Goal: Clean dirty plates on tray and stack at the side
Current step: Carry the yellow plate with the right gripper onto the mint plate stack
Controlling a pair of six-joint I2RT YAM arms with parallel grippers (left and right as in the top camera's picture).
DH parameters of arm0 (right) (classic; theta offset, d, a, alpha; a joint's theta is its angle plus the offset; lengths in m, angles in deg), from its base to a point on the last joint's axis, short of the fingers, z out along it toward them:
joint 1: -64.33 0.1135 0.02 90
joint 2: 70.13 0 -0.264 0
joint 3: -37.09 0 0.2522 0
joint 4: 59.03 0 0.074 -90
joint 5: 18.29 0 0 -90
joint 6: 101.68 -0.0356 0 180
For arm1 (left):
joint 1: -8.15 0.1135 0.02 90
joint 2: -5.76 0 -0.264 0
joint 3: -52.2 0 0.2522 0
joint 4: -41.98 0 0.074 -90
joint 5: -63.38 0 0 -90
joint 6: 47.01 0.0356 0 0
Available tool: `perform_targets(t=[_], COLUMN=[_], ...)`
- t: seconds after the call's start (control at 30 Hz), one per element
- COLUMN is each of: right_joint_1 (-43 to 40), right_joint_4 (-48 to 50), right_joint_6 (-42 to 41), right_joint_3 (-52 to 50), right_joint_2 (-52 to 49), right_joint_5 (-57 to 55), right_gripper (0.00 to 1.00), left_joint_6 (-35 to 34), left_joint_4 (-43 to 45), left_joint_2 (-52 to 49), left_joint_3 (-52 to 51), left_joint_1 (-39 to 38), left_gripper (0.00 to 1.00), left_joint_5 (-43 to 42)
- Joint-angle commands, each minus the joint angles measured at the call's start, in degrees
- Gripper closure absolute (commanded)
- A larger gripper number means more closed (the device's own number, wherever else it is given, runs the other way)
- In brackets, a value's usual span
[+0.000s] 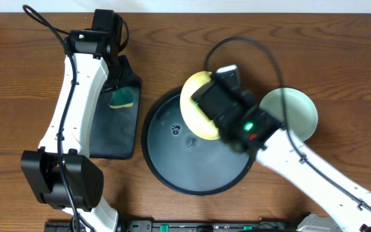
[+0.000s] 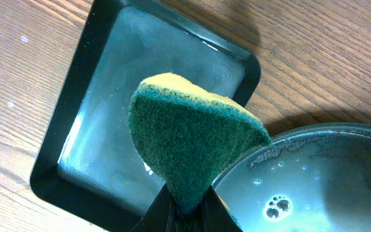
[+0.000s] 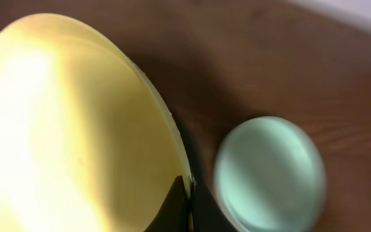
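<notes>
My right gripper next swings past the tray's rim and down to release the yellow plate, level, on the mint plate (image 1: 292, 114) (image 3: 269, 173), since that lies flat alongside.
My right gripper (image 3: 190, 201) is shut on the rim of a pale yellow plate (image 1: 194, 102) and holds it tilted on edge over the back of the round black tray (image 1: 185, 164). In the right wrist view the yellow plate (image 3: 76, 129) fills the left half. A pale mint plate (image 1: 296, 111) lies flat on the wood to the right of the tray, also seen as a blurred mint plate (image 3: 269, 174). My left gripper (image 2: 187, 207) is shut on a green and yellow sponge (image 2: 192, 138), held over the rectangular tray next to the round tray's wet rim (image 2: 282, 145).
A smaller rectangular black tray (image 1: 114, 132) with a wet film lies left of the round tray. Water drops and a patch of foam (image 1: 176, 129) sit on the round tray's floor. Bare wooden table (image 1: 18, 77) lies to the far left and behind.
</notes>
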Motion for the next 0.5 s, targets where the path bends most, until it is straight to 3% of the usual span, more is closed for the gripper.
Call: perform_targets(t=[0.0,0.23,0.47], right_joint_1=[-7.7,-26.0,-42.9], right_joint_4=[1.2,-0.3,-4.8], right_joint_6=[2.2,5.2,7.1], right_joint_3=[-0.1,-0.1,-0.6], right_joint_2=[1.9,2.3,2.1], right_joint_5=[22.7,41.9,38.6], right_gripper=[0.99,0.99,0.99], left_joint_6=[1.0,1.0,1.0], left_joint_4=[-0.4,-0.6,-0.6], left_joint_2=[0.5,0.5,0.5], left_joint_3=[0.3,0.3,0.3], left_joint_1=[0.2,0.2,0.2], left_gripper=[0.93,0.92,0.93], left_joint_5=[0.7,0.7,0.7])
